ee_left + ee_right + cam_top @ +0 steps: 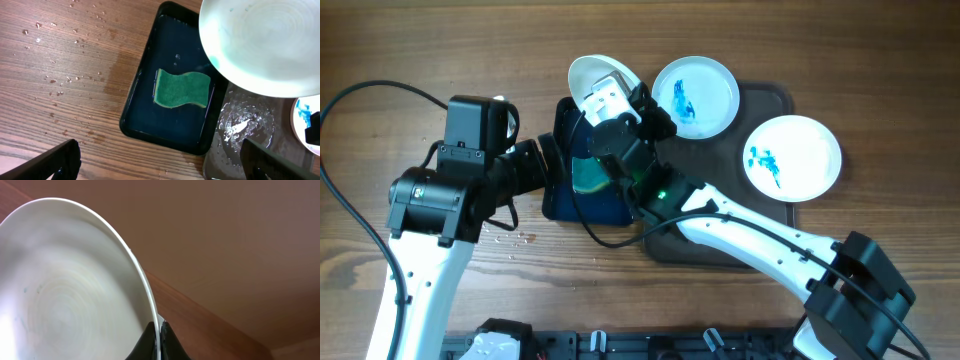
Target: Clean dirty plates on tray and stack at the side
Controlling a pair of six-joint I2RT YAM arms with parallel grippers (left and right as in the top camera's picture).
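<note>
The plate looks nearly clean, so my right gripper takes it to the right in the overhead view next and down onto bare wood beside the tray.
My right gripper [159, 340] is shut on the rim of a white plate [65, 290] and holds it tilted in the air above the far end of the dark water basin [552, 200]. The plate also shows in the overhead view [592, 72] and in the left wrist view [265, 45], where it looks nearly clean. A green sponge [181, 89] lies in the basin. My left gripper [160, 160] is open and empty over the wood beside the basin. Two white plates with blue smears [695, 95] [792, 157] lie on the dark tray [770, 95].
Water drops are scattered on the wooden table [55, 65] left of the basin. The tray's wet surface [245, 125] lies right of the basin. Cables [360, 100] run across the table's left side.
</note>
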